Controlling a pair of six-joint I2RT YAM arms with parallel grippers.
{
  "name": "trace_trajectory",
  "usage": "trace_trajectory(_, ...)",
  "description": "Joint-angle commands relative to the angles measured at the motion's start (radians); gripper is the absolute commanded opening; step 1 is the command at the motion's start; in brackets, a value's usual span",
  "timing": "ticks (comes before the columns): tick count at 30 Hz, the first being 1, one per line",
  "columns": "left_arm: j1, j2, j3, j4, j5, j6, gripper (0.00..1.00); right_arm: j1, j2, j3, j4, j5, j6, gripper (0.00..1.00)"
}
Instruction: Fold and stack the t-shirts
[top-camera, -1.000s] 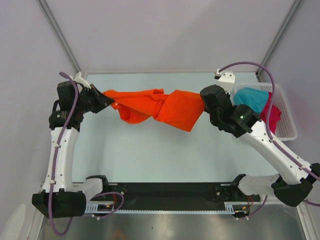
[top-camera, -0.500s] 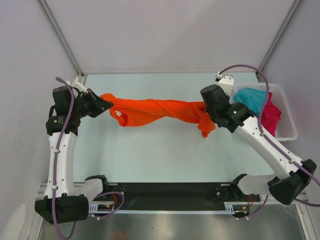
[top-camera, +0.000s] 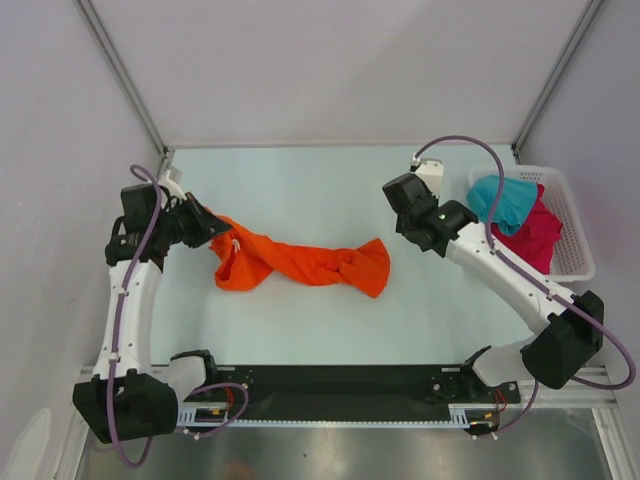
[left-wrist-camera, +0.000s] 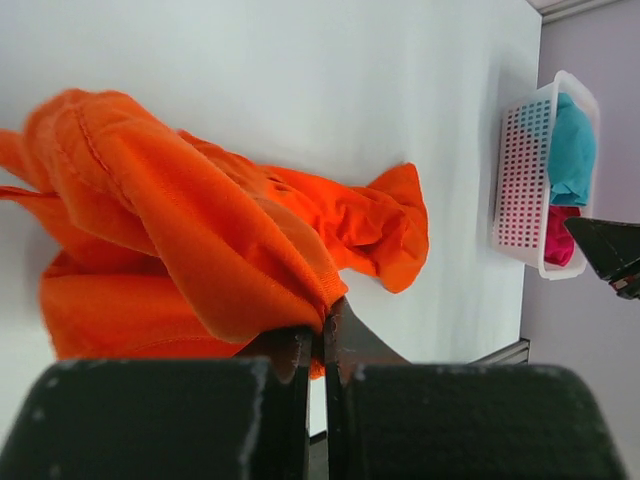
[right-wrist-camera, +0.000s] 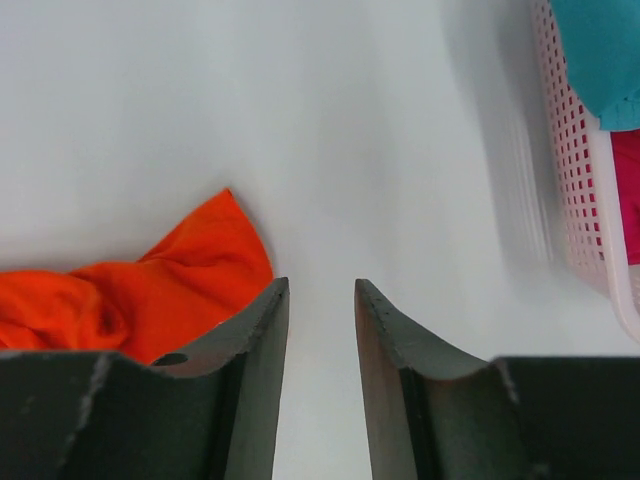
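Note:
My right gripper will go down to the shirt's basket-side end, back and to the left in the top view, onto its raised fold (top-camera: 341, 271) (right-wrist-camera: 104, 318), because that end is crumpled and unheld.
The orange t-shirt (top-camera: 300, 263) lies twisted and crumpled on the table, from left to centre. My left gripper (top-camera: 218, 228) is shut on its left end; the left wrist view shows orange cloth (left-wrist-camera: 200, 230) pinched between the closed jaws (left-wrist-camera: 322, 320). My right gripper (top-camera: 392, 203) is open and empty, above and to the right of the shirt's right end (right-wrist-camera: 150, 290). The teal t-shirt (top-camera: 500, 197) and the magenta-pink t-shirt (top-camera: 535, 230) lie bunched in the white basket (top-camera: 575, 255) at the right.
The white slotted basket stands at the table's right edge and shows in the right wrist view (right-wrist-camera: 580, 180) and the left wrist view (left-wrist-camera: 520, 190). Walls close in the back and sides. A black rail (top-camera: 340, 385) runs along the near edge.
My right gripper let go of the orange shirt and moved down and slightly left. The shirt, stretched between both grippers before, has dropped onto the table. My left gripper still holds its end, slightly lower.

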Motion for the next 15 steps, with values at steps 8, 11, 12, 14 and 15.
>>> trace_trajectory(8,0.011,-0.015,-0.111,0.085,0.036,0.045,0.03,0.108,0.084,-0.024,0.112,-0.108,0.022,0.40)
trace_trajectory(11,0.013,-0.018,-0.122,0.086,0.036,0.047,0.02,0.171,0.155,-0.025,0.171,-0.159,0.042,0.40)
trace_trajectory(12,0.011,-0.021,-0.122,0.086,0.035,0.051,0.02,0.189,0.178,-0.013,0.182,-0.169,0.045,0.39)
trace_trajectory(14,0.013,-0.024,-0.122,0.080,0.029,0.057,0.02,0.242,0.244,0.007,0.195,-0.182,0.050,0.39)
trace_trajectory(15,0.014,-0.026,-0.121,0.079,0.026,0.059,0.02,0.255,0.264,0.016,0.195,-0.180,0.051,0.39)
